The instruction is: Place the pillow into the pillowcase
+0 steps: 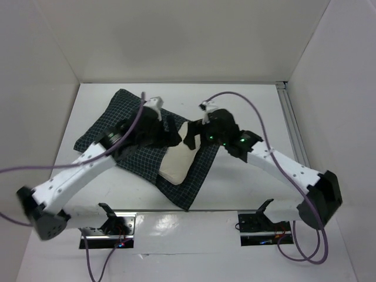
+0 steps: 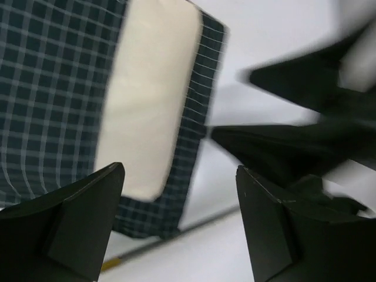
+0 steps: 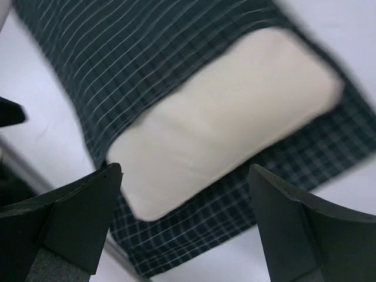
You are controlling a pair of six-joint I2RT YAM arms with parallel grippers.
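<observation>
The cream pillow lies partly uncovered between the layers of the dark checked pillowcase (image 1: 117, 126), so my left gripper's fingers will go down to the middle of its bare strip, right in the top view.
The pillowcase (image 1: 117, 126) lies spread diagonally across the white table. The cream pillow (image 1: 175, 164) sits partly inside it: a strip shows between the checked top layer and the checked layer beneath. Both grippers hover close together over the pillow's far end. My left gripper (image 1: 171, 135) stands open and holds nothing. My right gripper (image 1: 191, 137) is also open and empty. In the left wrist view the left gripper (image 2: 180, 170) frames the pillow (image 2: 147, 100) and the pillowcase (image 2: 53, 88). In the right wrist view the right gripper (image 3: 185, 170) hangs above the pillow (image 3: 229, 129) and the pillowcase (image 3: 147, 53).
White walls close the table in at the back and on both sides. A metal rail (image 1: 292, 123) runs along the right edge. Two black mounts (image 1: 108, 226) (image 1: 261, 222) sit at the near edge. Purple cables loop off both arms.
</observation>
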